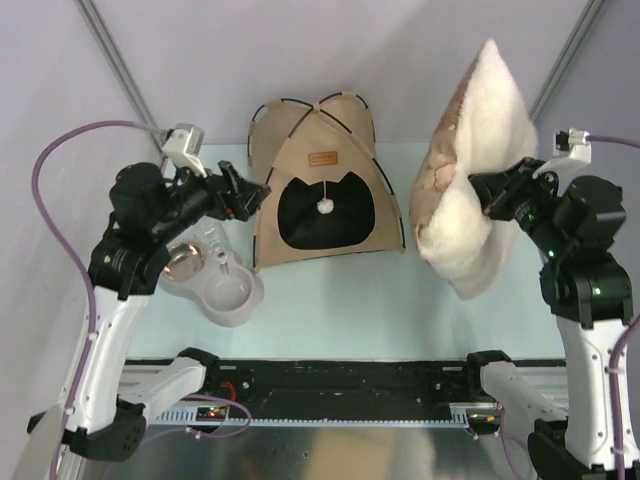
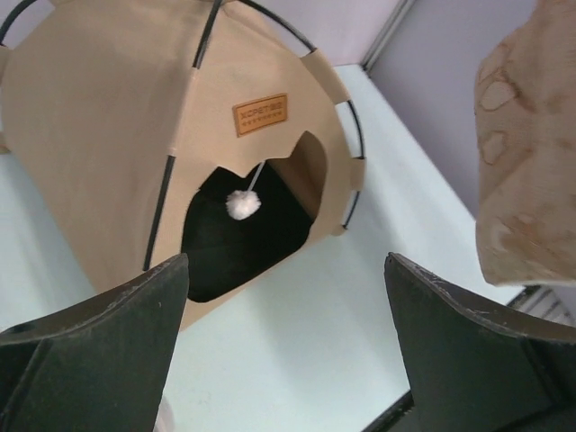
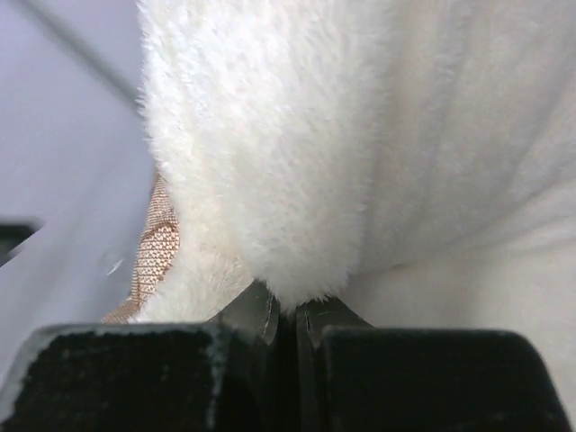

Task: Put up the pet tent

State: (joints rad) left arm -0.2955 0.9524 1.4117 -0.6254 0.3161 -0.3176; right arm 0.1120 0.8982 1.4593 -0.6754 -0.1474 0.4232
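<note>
The robot's right gripper needs to lower the pillow (image 1: 475, 170) to the front of the tent's empty cat-head doorway (image 1: 342, 222), which is below the gripper and to its left in the top view, and release the pillow.
The tan pet tent (image 1: 322, 185) stands upright at the back middle of the table, with black poles, a brown label patch, a cat-head doorway and a white pompom (image 1: 324, 206). It also shows in the left wrist view (image 2: 135, 135). My left gripper (image 1: 252, 198) is open and empty, just left of the tent; its fingers (image 2: 117, 342) frame the tent's dark doorway. My right gripper (image 1: 480, 192) is shut on the cream fluffy pillow (image 1: 475, 170) and holds it up, right of the tent. The pillow's fur (image 3: 297, 153) fills the right wrist view, pinched between the fingertips (image 3: 286, 310).
A grey double pet bowl (image 1: 215, 280) sits on the table under the left arm, front left of the tent. A black rail (image 1: 340, 385) runs along the near edge. Grey walls with slanted frame bars close the back.
</note>
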